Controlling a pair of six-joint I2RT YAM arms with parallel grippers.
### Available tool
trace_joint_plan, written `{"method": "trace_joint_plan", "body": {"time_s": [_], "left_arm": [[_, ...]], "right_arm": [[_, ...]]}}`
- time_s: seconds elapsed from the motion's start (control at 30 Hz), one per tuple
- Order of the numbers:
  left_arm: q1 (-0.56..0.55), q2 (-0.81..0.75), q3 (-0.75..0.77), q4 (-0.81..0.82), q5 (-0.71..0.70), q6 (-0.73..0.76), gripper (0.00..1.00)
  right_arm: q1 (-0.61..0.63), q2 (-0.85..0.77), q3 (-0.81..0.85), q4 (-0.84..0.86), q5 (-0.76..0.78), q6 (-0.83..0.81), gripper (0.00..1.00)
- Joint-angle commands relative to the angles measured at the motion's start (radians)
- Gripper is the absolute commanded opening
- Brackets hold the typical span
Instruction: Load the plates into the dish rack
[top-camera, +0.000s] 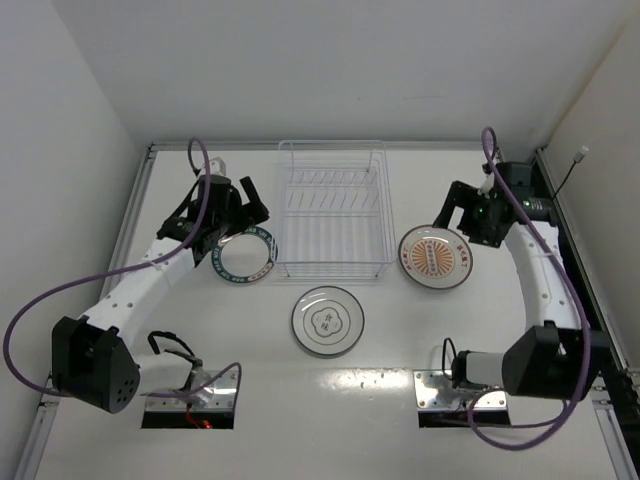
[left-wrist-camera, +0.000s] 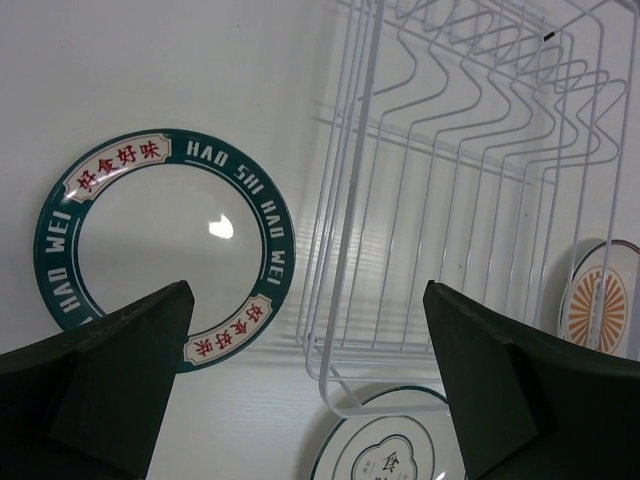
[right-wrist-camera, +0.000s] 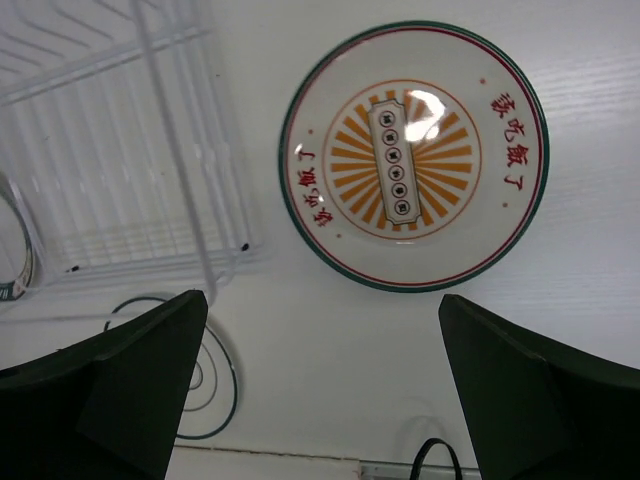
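My right gripper turns and lowers back onto the sunburst plate's rim opposite the rack next; that uncrowded side lies below it, toward my base.
The clear dish rack (top-camera: 332, 210) stands empty at the table's middle back; it also shows in the left wrist view (left-wrist-camera: 470, 180) and the right wrist view (right-wrist-camera: 120, 150). The teal lettered-rim plate (top-camera: 245, 254) (left-wrist-camera: 165, 245) lies flat left of the rack. The orange sunburst plate (top-camera: 435, 257) (right-wrist-camera: 413, 155) lies flat right of it. The white plate with a thin dark ring (top-camera: 327, 320) (left-wrist-camera: 390, 440) lies in front. My left gripper (top-camera: 236, 207) (left-wrist-camera: 310, 390) is open above the teal plate's far edge. My right gripper (top-camera: 462, 218) (right-wrist-camera: 322, 385) is open above the sunburst plate's far side.
White walls enclose the table on the left, back and right. A purple cable (top-camera: 60, 295) loops off the left arm, another (top-camera: 560, 270) along the right arm. Two cut-outs (top-camera: 190, 400) sit at the near edge by the arm bases.
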Motion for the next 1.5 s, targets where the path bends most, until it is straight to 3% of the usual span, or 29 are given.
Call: {"method": "trace_joint_plan", "body": {"time_s": [0.0, 0.47, 0.73, 1.0, 1.03, 1.1, 1.23, 1.27, 1.47], "left_arm": [[-0.02, 0.028, 0.08, 0.03, 0.021, -0.022, 1.0], [-0.05, 0.031, 0.066, 0.007, -0.03, -0.032, 1.0], [-0.05, 0.022, 0.039, 0.017, -0.004, -0.042, 1.0], [-0.05, 0.022, 0.039, 0.007, -0.013, -0.051, 1.0], [-0.05, 0.022, 0.039, 0.007, -0.013, -0.051, 1.0], [-0.05, 0.022, 0.039, -0.002, -0.013, -0.051, 1.0], [-0.05, 0.013, 0.03, -0.002, -0.013, -0.06, 1.0], [-0.05, 0.013, 0.03, -0.002, -0.013, -0.06, 1.0], [-0.05, 0.004, 0.02, -0.022, -0.013, -0.06, 1.0]], "right_arm": [[-0.099, 0.043, -0.056, 0.07, -0.102, 0.024, 0.99], [-0.454, 0.309, -0.237, 0.164, -0.251, 0.018, 0.94], [-0.499, 0.493, -0.292, 0.288, -0.399, -0.031, 0.82], [-0.458, 0.585, -0.272, 0.371, -0.503, -0.022, 0.53], [-0.458, 0.597, -0.272, 0.371, -0.503, -0.012, 0.43], [-0.449, 0.609, -0.246, 0.371, -0.503, -0.012, 0.36], [-0.439, 0.609, -0.237, 0.359, -0.503, -0.012, 0.1], [-0.439, 0.609, -0.237, 0.35, -0.503, -0.012, 0.0], [-0.448, 0.567, -0.19, 0.288, -0.457, -0.039, 0.0]]}}
